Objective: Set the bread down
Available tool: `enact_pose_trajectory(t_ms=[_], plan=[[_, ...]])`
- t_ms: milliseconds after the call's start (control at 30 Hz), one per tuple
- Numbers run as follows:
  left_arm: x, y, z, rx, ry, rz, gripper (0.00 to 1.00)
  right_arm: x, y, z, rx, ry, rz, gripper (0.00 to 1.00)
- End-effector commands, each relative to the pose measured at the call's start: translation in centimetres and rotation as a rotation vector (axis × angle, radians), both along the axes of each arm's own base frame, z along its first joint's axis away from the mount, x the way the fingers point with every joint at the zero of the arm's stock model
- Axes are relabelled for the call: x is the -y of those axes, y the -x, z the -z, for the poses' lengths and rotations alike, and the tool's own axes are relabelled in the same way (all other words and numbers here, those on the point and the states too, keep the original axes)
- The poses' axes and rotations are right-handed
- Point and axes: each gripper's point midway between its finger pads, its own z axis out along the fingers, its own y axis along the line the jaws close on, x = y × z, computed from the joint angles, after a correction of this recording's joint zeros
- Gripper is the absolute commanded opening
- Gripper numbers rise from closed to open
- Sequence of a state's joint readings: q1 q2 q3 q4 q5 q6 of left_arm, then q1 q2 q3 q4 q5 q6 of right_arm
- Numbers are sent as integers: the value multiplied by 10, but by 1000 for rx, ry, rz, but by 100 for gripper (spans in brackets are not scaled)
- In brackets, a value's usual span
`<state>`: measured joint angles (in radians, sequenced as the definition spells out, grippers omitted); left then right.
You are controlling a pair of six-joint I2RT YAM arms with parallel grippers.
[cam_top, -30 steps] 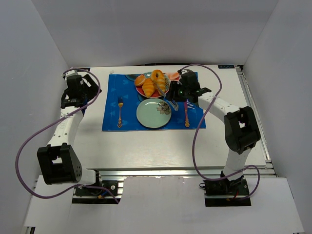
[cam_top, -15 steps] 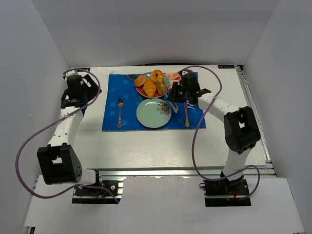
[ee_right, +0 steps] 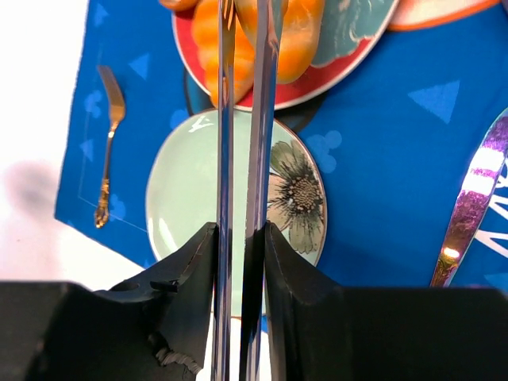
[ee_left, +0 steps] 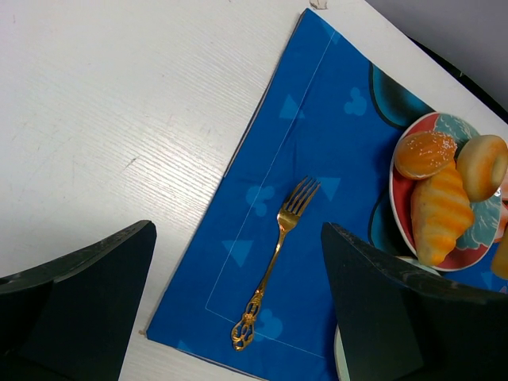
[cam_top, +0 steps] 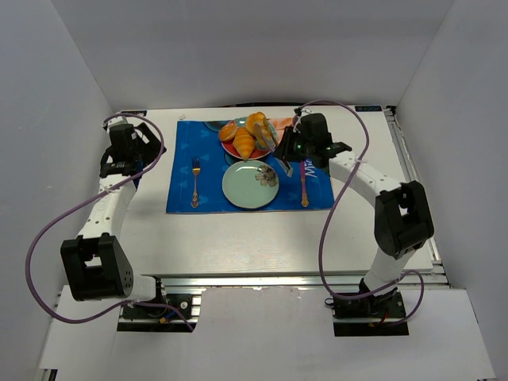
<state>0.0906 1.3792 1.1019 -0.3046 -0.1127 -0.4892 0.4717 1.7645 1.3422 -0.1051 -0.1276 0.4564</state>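
My right gripper should draw back and down from the red plate point(cam_top: 228, 147) next and open the tongs to let go of the bread over the half of the green plate by the fork, because that half is empty.
Several golden-orange bread rolls point(cam_top: 244, 143) lie on a red plate point(cam_top: 228, 147) at the back of the blue placemat point(cam_top: 182, 143). In the left wrist view a ridged roll point(ee_left: 439, 213) lies beside rounder ones. My right gripper point(cam_top: 289, 152) is shut on metal tongs point(ee_right: 225, 159). Their two blades reach over the rolls point(ee_right: 298, 32) on the red plate point(ee_right: 349, 55); the tips run off the frame's top edge. An empty pale green plate point(cam_top: 242, 186) with a flower print sits in front of the red one. My left gripper point(cam_top: 127, 155) is open and empty at the mat's left.
A gold fork point(cam_top: 194, 182) lies on the mat left of the green plate, and a knife point(cam_top: 303, 184) lies right of it. White walls close in the table on three sides. The mat's left edge point(ee_left: 238, 151) borders bare white table.
My right gripper has moved up a little with the tongs. The left arm has not moved.
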Motion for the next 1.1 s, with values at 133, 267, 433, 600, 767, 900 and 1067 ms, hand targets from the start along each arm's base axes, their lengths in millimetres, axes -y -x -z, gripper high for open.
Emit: enact_pose_trajectory(t_ms=[133,267,433,600,767,900,1067], plan=[[1,1,-20,66,12,9,96,-2,20,-43,74,-51,-79,23],[4,0,-24,83,19,19,96,7,51,-39,39,-32,-125,24],[7,1,-23,85,27,30,96,15,88,-32,-1,-22,-181,25],[10,1,-24,90,35,45,96,16,120,-31,-15,-27,-222,26],[12,3,-23,87,41,52,96,14,141,-14,-65,-18,-249,26],[11,5,-21,86,42,52,96,7,151,0,-96,-13,-285,26],[12,7,-19,78,40,55,96,-7,157,7,-117,-15,-331,26]])
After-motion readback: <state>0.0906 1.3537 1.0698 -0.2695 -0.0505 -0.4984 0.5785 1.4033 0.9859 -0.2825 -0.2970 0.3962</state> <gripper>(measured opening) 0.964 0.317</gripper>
